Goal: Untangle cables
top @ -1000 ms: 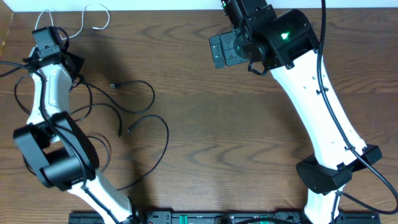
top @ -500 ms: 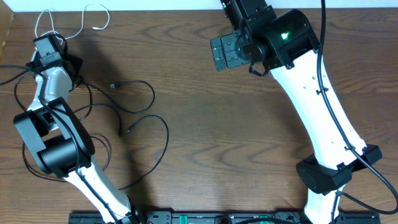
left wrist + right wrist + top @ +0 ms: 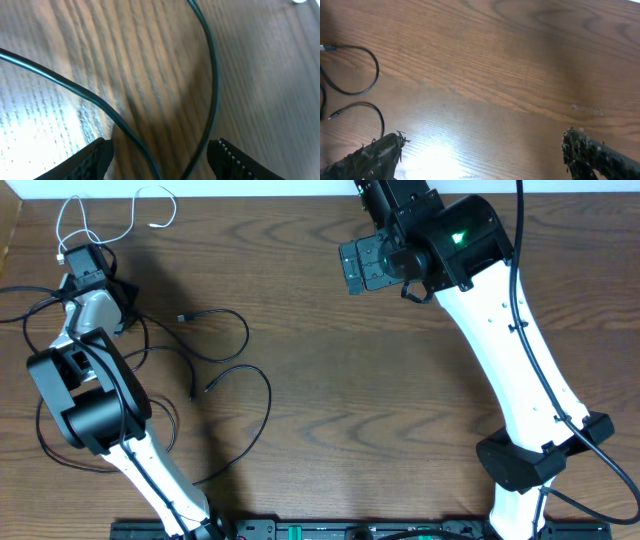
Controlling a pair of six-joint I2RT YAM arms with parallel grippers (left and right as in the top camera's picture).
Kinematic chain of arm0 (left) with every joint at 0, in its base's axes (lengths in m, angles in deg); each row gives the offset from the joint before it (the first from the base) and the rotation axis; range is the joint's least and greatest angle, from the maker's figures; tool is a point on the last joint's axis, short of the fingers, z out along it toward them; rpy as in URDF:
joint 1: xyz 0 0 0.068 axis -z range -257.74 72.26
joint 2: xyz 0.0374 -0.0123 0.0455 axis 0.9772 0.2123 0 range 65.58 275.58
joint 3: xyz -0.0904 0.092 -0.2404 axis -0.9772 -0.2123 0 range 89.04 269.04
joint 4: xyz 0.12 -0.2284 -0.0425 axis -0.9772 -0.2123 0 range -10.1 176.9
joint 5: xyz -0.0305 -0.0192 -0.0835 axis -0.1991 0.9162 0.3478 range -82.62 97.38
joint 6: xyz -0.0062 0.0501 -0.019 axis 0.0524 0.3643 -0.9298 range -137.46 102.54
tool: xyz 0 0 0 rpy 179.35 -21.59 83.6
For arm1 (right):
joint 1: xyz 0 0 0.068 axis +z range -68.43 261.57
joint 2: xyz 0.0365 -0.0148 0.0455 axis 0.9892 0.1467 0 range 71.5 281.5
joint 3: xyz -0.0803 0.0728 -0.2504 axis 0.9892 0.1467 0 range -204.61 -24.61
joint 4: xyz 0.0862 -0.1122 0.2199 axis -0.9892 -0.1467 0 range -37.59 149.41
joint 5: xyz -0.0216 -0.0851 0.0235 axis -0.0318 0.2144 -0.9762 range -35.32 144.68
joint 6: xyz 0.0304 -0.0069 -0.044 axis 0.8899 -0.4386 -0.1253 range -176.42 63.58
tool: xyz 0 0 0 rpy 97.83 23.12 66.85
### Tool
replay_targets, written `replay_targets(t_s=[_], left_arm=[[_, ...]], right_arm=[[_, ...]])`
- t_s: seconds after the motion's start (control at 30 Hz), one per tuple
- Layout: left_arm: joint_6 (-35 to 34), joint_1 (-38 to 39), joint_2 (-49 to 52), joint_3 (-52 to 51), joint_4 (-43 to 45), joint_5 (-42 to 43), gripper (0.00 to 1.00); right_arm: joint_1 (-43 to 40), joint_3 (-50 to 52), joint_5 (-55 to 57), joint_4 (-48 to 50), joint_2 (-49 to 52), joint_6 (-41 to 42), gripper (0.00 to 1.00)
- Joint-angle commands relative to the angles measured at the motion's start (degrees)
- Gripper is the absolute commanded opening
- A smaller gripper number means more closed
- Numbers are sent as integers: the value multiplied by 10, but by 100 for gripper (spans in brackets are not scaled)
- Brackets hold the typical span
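Note:
My left gripper moves down a little onto the black cable [image 3: 148, 155] beside the table's bright glare next. It closes there, since the cable already runs between its open fingers.
Thin black cables [image 3: 222, 340] lie in loose loops on the wooden table at the left. A thin white cable [image 3: 155, 225] curls at the back left corner. My left gripper [image 3: 85, 270] hangs low over the black cables near the white one. In the left wrist view its jaws [image 3: 160, 155] are open, with two black strands [image 3: 212, 75] crossing between them and neither gripped. My right gripper [image 3: 365, 265] is open and empty, raised over the back middle. Its wrist view [image 3: 482, 147] shows two black cable ends [image 3: 362, 85] far to its left.
The table's back edge and a white wall [image 3: 250, 188] run along the top. Thicker black cords [image 3: 12, 288] trail off the left edge by the left arm. The white right arm [image 3: 520, 350] spans the right side.
My left arm has folded in toward the back left, and its gripper has shifted slightly nearer over the black cables. The right arm has barely moved.

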Motion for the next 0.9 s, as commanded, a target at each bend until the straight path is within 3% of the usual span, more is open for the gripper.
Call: replay_targets(t_s=[0.0,0.17,0.3,0.6,0.87], left_arm=[[-3,-2,12,0,0,-30,66],[-3,-3,26,0,2,-30,62],[1,-3,28,0,-2,-30,50],[5,-5,28,0,-3,-30,49],[76,-5,32,0,-12,-30,49]], right_arm=[[1,0,7,-3,6,-5,99],[1,0,7,-4,10,-5,99],[1,0,7,-5,10,-5,99],[1,0,7,-6,10,-5,99],[2,0,7,-7,10,-5,99]])
